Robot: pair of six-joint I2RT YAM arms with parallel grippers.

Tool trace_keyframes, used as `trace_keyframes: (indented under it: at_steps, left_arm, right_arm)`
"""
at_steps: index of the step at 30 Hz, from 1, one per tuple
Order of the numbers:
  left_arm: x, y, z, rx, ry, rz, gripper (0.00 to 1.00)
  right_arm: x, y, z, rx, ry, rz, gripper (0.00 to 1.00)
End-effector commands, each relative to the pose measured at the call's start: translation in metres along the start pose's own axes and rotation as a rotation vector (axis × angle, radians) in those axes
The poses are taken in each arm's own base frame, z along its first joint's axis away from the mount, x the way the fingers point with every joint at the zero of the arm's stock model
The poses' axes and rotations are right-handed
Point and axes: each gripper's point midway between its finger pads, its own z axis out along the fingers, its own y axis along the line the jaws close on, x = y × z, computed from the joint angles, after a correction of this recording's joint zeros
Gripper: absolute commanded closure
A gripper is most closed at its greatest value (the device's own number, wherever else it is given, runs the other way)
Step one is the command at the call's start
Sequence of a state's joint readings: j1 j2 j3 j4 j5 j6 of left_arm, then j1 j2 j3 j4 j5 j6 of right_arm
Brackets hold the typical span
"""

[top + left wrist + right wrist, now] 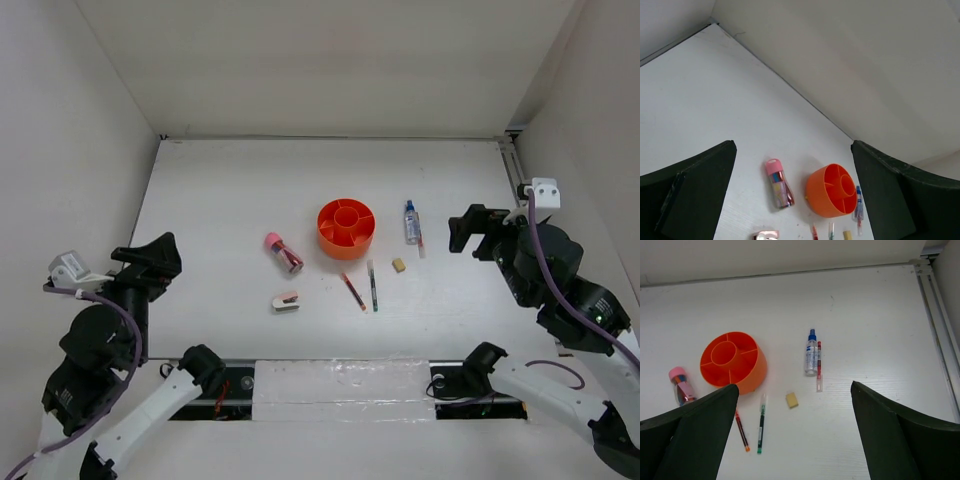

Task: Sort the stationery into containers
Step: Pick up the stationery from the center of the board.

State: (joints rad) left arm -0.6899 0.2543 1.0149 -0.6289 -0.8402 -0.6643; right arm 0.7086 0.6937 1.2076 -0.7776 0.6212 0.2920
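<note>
My right gripper will next move down and to the left in the top view, around the blue-capped bottle's body (pixel 412 228) (pixel 811 359). It will center on it because the red pen lies close beside it.
The orange organizer tub (pixel 346 228) stands mid-table; it also shows in the left wrist view (pixel 835 190) and the right wrist view (pixel 733 361). A pink-capped clear tube (pixel 283 252) lies to its left, a white-and-pink stapler-like piece (pixel 285 301) below that. A thin red pen (pixel 352 291), a dark pen (pixel 372 285) and a tan eraser (pixel 399 265) lie in front of the tub. A blue-capped bottle (pixel 411 222) and another red pen (pixel 818 366) lie to its right. My left gripper (pixel 150 262) and right gripper (pixel 470 229) are open, empty, raised at the sides.
White walls enclose the table on three sides. A metal rail (pixel 512 170) runs along the right edge near the right gripper. A taped strip (pixel 340 385) lies between the arm bases at the near edge.
</note>
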Motion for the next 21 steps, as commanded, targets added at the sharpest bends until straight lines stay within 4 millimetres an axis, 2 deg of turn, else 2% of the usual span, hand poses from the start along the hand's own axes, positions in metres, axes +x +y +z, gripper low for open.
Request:
trace_keyframes:
  at_steps: [1, 4, 7, 8, 11, 12, 13, 14, 15, 17, 21]
  left_arm:
    - [0.009, -0.002, 0.01, -0.056, 0.02, 0.031, 0.01]
    - [0.015, -0.003, 0.012, -0.062, 0.039, 0.044, 0.01]
    - [0.03, -0.011, 0.019, -0.059, 0.088, 0.082, 0.01]
    - [0.044, -0.012, 0.024, -0.07, 0.123, 0.118, 0.01]
    - [0.075, -0.018, 0.034, -0.069, 0.213, 0.192, 0.01]
    - [0.093, -0.022, 0.04, -0.075, 0.268, 0.232, 0.01]
    - [0.101, -0.023, 0.042, -0.077, 0.294, 0.249, 0.01]
    - [0.109, -0.024, 0.044, -0.078, 0.318, 0.277, 0.01]
    - [0.12, -0.024, 0.048, -0.093, 0.347, 0.307, 0.01]
    - [0.127, -0.021, 0.051, -0.111, 0.366, 0.334, 0.01]
    - [0.139, -0.023, 0.051, -0.085, 0.401, 0.355, 0.01]
  right_arm:
    - [-0.014, 0.0, -0.003, 0.005, -0.039, 0.026, 0.0]
    - [-0.014, 0.0, -0.003, 0.005, -0.039, 0.026, 0.0]
    - [-0.01, 0.003, 0.002, 0.006, -0.036, 0.04, 0.0]
    - [-0.004, 0.002, 0.01, 0.029, -0.023, 0.042, 0.0]
    - [0.03, 0.015, 0.044, 0.04, 0.117, 0.039, 0.0]
    - [0.043, 0.021, 0.062, 0.046, 0.148, 0.044, 0.0]
    - [0.055, 0.018, 0.067, 0.058, 0.18, 0.045, 0.0]
    - [0.052, 0.017, 0.076, 0.057, 0.151, 0.076, 0.0]
    - [0.072, 0.012, 0.086, 0.068, 0.173, 0.075, 0.0]
    - [0.077, 0.01, 0.104, 0.05, 0.163, 0.104, 0.0]
    - [0.114, 0.001, 0.14, 0.03, 0.277, 0.064, 0.01]
